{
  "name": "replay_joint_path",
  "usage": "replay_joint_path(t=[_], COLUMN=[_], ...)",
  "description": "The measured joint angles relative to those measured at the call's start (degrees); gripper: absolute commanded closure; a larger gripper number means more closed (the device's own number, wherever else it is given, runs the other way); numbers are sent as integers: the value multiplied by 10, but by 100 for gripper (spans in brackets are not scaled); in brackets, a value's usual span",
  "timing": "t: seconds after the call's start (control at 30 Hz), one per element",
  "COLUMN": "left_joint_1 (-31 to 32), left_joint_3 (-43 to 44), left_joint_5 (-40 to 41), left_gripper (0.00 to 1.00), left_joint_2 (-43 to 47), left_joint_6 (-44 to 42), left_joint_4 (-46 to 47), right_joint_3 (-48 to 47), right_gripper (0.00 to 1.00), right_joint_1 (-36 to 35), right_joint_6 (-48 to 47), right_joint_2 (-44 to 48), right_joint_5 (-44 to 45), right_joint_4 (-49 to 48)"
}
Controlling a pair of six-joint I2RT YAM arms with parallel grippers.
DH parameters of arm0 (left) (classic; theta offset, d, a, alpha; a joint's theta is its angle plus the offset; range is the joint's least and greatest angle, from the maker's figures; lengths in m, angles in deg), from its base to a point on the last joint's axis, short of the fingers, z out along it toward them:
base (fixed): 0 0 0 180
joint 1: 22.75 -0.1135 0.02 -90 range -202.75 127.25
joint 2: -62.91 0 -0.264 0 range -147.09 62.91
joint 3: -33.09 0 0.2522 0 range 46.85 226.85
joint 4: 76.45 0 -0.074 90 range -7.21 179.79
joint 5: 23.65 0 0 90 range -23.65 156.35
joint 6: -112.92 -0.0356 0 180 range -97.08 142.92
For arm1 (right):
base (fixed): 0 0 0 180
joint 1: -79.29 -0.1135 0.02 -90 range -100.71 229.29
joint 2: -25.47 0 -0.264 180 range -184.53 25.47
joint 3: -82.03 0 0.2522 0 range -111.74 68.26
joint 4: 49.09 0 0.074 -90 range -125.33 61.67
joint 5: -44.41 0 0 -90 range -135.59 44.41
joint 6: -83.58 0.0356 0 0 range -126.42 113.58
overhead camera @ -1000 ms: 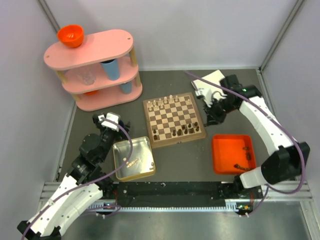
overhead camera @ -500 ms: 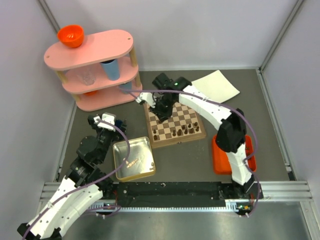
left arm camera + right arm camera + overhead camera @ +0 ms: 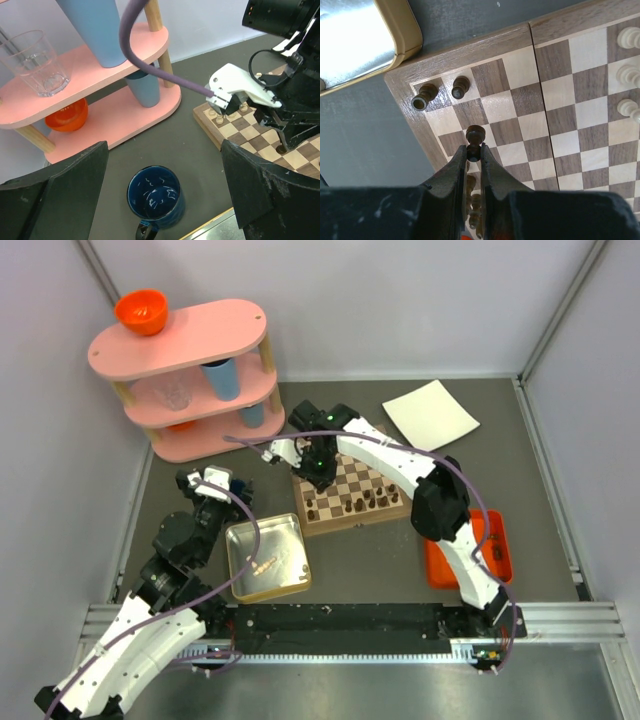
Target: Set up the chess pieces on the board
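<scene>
The dark pawn should go down onto the empty dark square [image 3: 322, 502] [image 3: 470, 114] beside the standing pawn, and the robot's right gripper should release the pawn's head there, since the next square in that row is bare.
The chessboard [image 3: 356, 523] lies mid-table, with dark pieces along its near rows and cream pieces along its far edge. My right gripper [image 3: 320, 469] hangs over the board's left part. In the right wrist view it [image 3: 474, 152] is shut on a dark brown pawn [image 3: 475, 134], held above the squares near the board's corner. Two dark pieces [image 3: 425, 95] stand in that corner, and cream pieces [image 3: 626, 75] stand at the right. My left gripper [image 3: 214, 485] is open and empty, left of the board, above a blue mug [image 3: 155, 192].
A silver tin [image 3: 267, 557] holding small pale pieces sits near the board's left corner. An orange tray [image 3: 496, 552] lies at the right, partly behind the right arm. A white sheet [image 3: 431, 413] lies at the back right. A pink shelf [image 3: 185, 370] with cups stands at the back left.
My right arm swung from the board's right side, near the white sheet, across to the board's left part. The left arm shifted only slightly.
</scene>
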Motion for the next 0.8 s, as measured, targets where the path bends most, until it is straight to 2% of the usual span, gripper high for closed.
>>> replay_joint_path(t=[0.8], left_joint_1=[0], left_joint_3=[0], left_joint_5=[-2], left_gripper=[1], left_joint_2=[4], left_joint_6=[0], left_joint_4=[0], right_joint_3=[0], right_gripper=[88], right_joint_1=[-20], right_joint_6=[-1], right_joint_2=[-56], right_joint_5=[36], right_joint_4=[9])
